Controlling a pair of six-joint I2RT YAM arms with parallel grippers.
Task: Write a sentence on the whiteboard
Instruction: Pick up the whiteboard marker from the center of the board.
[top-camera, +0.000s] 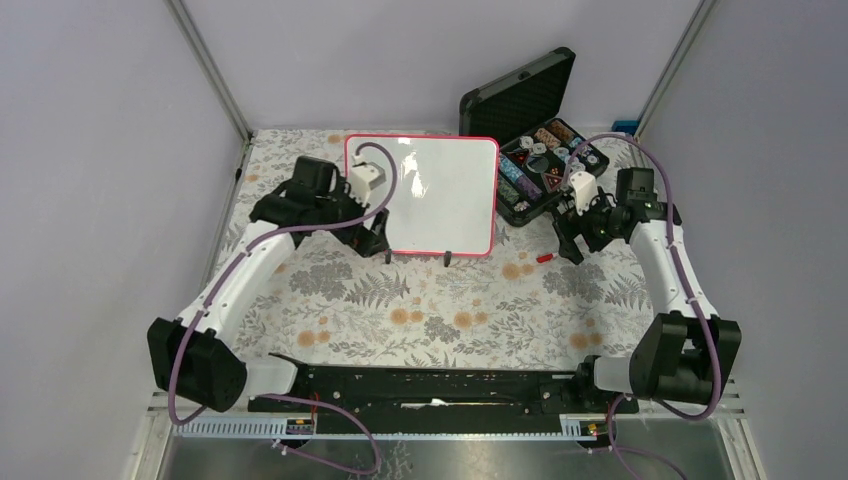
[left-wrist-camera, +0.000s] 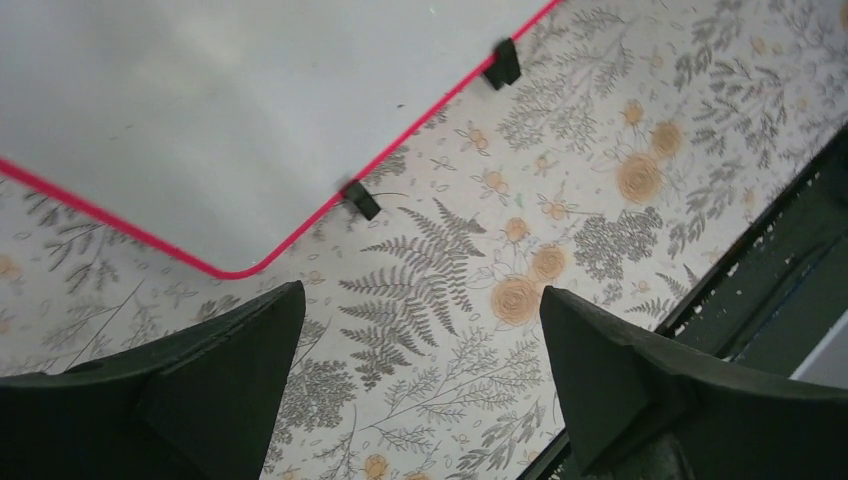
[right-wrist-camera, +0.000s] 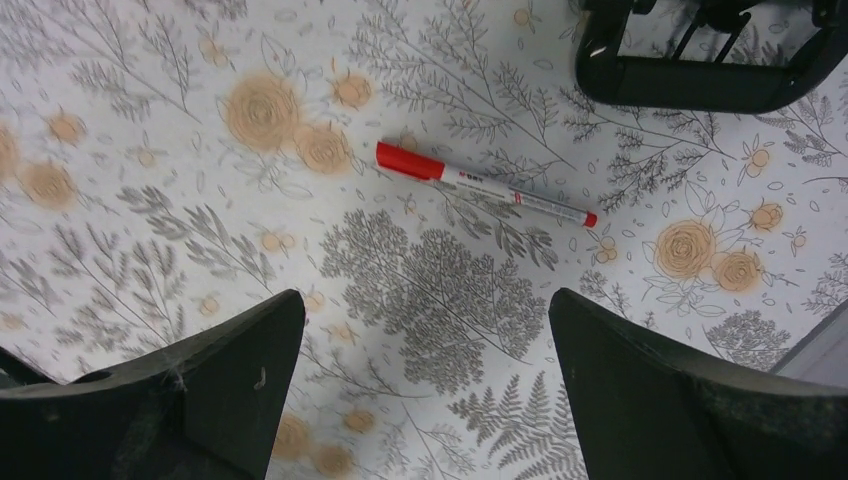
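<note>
The marker's white body (right-wrist-camera: 516, 198) is below my right gripper and lies crosswise to its open fingers. My right gripper will go down and turn until its fingers are on both sides of it.
The whiteboard (top-camera: 440, 195) stands on the flowered tablecloth, white with a thin red-pink frame and two small black feet at its near edge. Its face shows no red words; the sentence is not in view. My left gripper (top-camera: 375, 240) is open and empty at the board's near-left corner, which shows in the left wrist view (left-wrist-camera: 200, 110) with a black foot (left-wrist-camera: 360, 198) beyond my left gripper (left-wrist-camera: 420, 310). A marker with a red cap (top-camera: 545, 258) lies right of the board. My right gripper (top-camera: 572, 245) is open and empty over it; the marker (right-wrist-camera: 485, 184) lies beyond my right gripper (right-wrist-camera: 425, 310).
An open black foam-lined case (top-camera: 530, 110) with small parts stands at the back right, touching the board's right side; its edge shows in the right wrist view (right-wrist-camera: 700, 80). Metal frame posts stand at the back corners. The arm base rail (top-camera: 430, 385) runs along the near edge.
</note>
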